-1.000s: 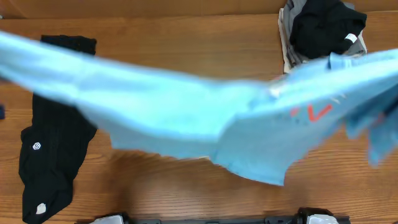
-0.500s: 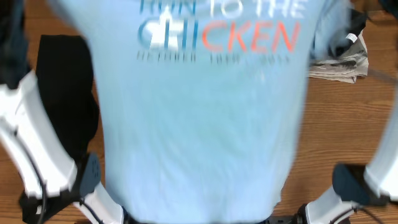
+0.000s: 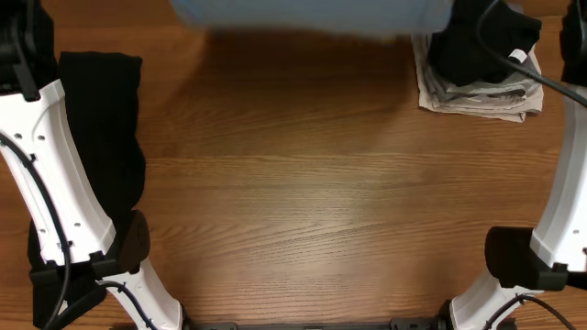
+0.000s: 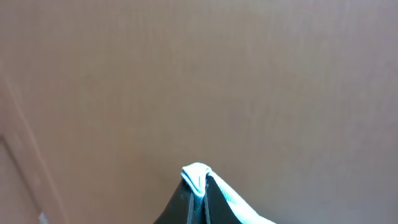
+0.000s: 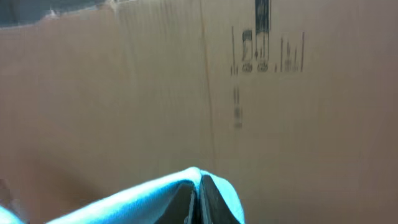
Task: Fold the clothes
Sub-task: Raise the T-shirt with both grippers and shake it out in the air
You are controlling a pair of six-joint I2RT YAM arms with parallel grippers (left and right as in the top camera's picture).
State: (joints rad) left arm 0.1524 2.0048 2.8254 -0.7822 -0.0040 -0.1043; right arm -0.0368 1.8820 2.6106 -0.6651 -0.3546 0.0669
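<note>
My left gripper will next swing back and down to the bare wood beside the black garment and let go of the T-shirt [image 3: 312, 14], because that part of the table is empty.
The light blue T-shirt [image 3: 312, 14] shows only as a blurred band at the far top edge of the overhead view, held up beyond the table. My left gripper [image 4: 198, 186] is shut on a pinch of its light blue cloth [image 4: 196, 175]. My right gripper [image 5: 199, 193] is shut on another fold of the same shirt [image 5: 143, 199]. Both wrist views face a brown cardboard wall. The long black garment [image 3: 101, 128] lies along the table's left side, partly under my left arm. The gripper tips themselves are out of the overhead view.
A pile of folded grey and white cloth with a black garment on top [image 3: 477, 55] sits at the back right. My white left arm [image 3: 55, 183] and right arm [image 3: 559, 202] stretch up both sides. The wooden table [image 3: 312, 183] lies between them.
The blue shirt swept from hanging spread over the table to the far top edge. Both arms came into the overhead view, stretched away from me.
</note>
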